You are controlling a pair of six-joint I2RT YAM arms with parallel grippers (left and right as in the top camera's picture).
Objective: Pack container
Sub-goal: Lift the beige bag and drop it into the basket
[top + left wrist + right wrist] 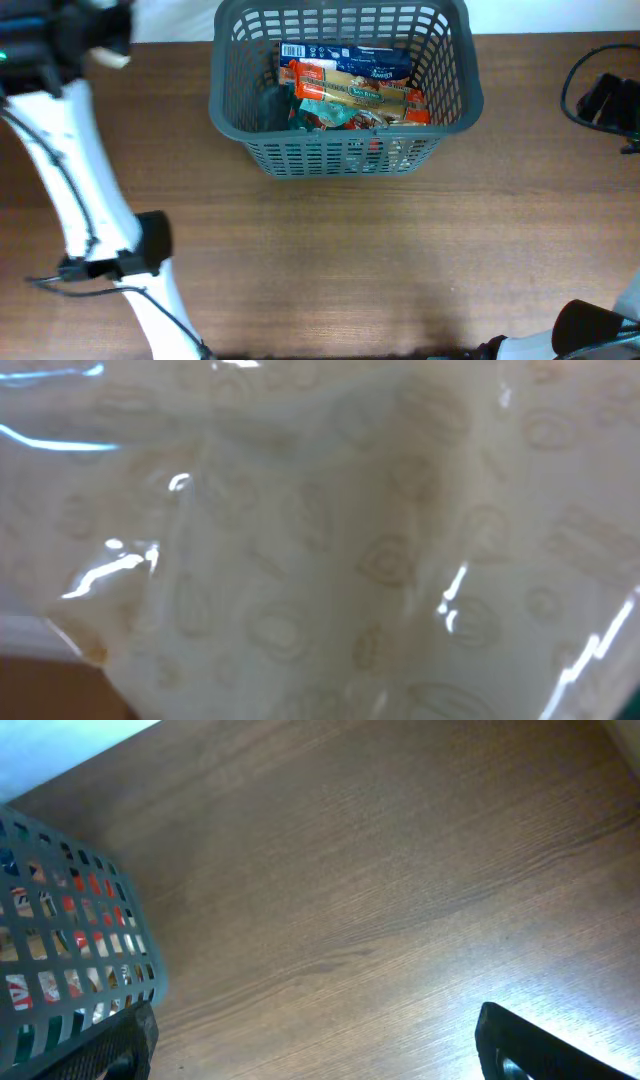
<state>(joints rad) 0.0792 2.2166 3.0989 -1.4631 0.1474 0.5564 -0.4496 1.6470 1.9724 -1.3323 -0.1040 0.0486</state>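
The basket's orange packet [348,92] lies to the right in the overhead view, so my left gripper will swing across to it, lower the pale packet onto it and release.
The container [345,155] is a dark grey slotted basket at the back middle of the table. It holds several food packets, among them an orange one [355,95] and a blue one [365,62]. Its corner shows in the right wrist view [70,970]. My right gripper [315,1030] is open and empty above bare wood, right of the basket; it shows at the right edge overhead [608,100]. My left gripper [95,38] is at the far left back corner. A pale glossy printed packet [330,550] fills the left wrist view and hides the fingers.
The brown wooden table [380,260] spreads in front of the basket. My left arm's white links [90,230] run along the left side. A black cable [580,70] loops at the right edge. A white surface lies behind the table's back edge.
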